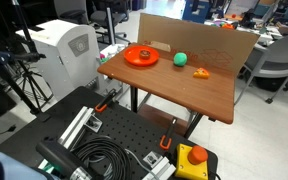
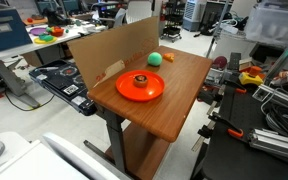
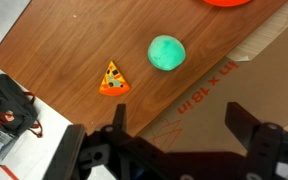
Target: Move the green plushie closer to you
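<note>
My gripper moves down from over the cardboard onto the green plushie (image 1: 180,59) (image 3: 166,53) next, its open fingers around the ball, because it lies below on the tabletop.
The green plushie (image 3: 166,53) is a small teal ball lying on the brown wooden table (image 3: 54,50), close to a cardboard wall. It also shows in both exterior views (image 1: 180,59) (image 2: 155,59). My gripper (image 3: 179,115) shows only in the wrist view. It is open and empty, hovering over the cardboard, well apart from the plushie. A small flat orange pizza-slice toy (image 3: 113,79) (image 1: 200,71) lies beside the plushie.
A round orange-red plate (image 1: 141,56) (image 2: 139,87) sits on the table on the plushie's other side. A cardboard sheet (image 1: 199,40) (image 2: 109,50) stands along one table edge. A white machine (image 1: 64,45), cables (image 1: 104,160) and a red stop button (image 1: 194,157) lie around the table.
</note>
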`<state>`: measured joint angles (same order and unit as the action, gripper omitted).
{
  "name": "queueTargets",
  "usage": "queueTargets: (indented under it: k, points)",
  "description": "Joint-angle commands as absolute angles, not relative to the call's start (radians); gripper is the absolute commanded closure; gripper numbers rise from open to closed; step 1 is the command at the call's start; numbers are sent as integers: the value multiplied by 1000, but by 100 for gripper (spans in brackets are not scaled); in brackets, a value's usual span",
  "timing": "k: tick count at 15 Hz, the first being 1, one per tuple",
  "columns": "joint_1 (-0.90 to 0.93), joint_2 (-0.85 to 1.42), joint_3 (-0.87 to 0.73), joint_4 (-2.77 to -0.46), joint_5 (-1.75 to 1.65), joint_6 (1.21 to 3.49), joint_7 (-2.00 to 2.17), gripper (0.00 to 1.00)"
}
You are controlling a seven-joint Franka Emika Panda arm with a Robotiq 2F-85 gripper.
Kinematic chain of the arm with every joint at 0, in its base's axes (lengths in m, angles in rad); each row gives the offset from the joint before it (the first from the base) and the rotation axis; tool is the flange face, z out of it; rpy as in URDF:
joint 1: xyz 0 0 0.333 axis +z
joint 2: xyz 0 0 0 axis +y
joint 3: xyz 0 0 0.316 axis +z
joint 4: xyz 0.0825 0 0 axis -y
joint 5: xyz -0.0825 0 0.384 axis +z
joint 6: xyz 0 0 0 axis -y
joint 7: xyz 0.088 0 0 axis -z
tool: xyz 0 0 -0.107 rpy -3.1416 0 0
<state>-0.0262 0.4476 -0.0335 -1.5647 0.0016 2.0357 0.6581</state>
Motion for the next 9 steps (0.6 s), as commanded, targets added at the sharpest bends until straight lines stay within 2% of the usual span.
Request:
queueTargets:
  k: [1,9]
  points:
    - [14,543,-69,-1517,1,2071,701,0]
    - [70,707,-99,-1435,-11,2072,770,0]
